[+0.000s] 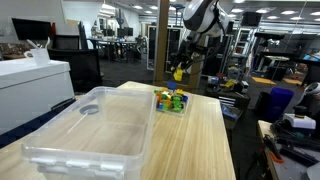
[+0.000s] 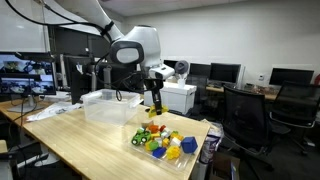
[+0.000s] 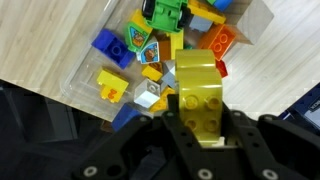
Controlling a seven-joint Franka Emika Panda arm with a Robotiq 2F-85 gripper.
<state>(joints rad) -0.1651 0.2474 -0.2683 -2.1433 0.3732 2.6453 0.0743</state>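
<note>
The gripper moves down toward the middle of the mixed bricks next and releases the yellow brick (image 1: 178, 74) there, since the small clear tray lies open below it.
My gripper (image 3: 200, 125) is shut on a yellow toy brick (image 3: 197, 85) with round studs, held in the air above a small clear tray (image 3: 85, 88) of mixed toy bricks in blue, green, orange and yellow. In both exterior views the gripper (image 1: 179, 70) (image 2: 154, 108) hangs above the table with the yellow brick (image 1: 178, 74) (image 2: 152, 113) at its tips, a little above and behind the tray of bricks (image 1: 172, 101) (image 2: 160, 143).
A large clear plastic bin (image 1: 85, 125) (image 2: 108, 105) stands empty on the wooden table (image 1: 195, 140) (image 2: 90, 145) beside the brick tray. Office chairs (image 2: 245, 115), desks and monitors surround the table. The tray sits near the table's edge.
</note>
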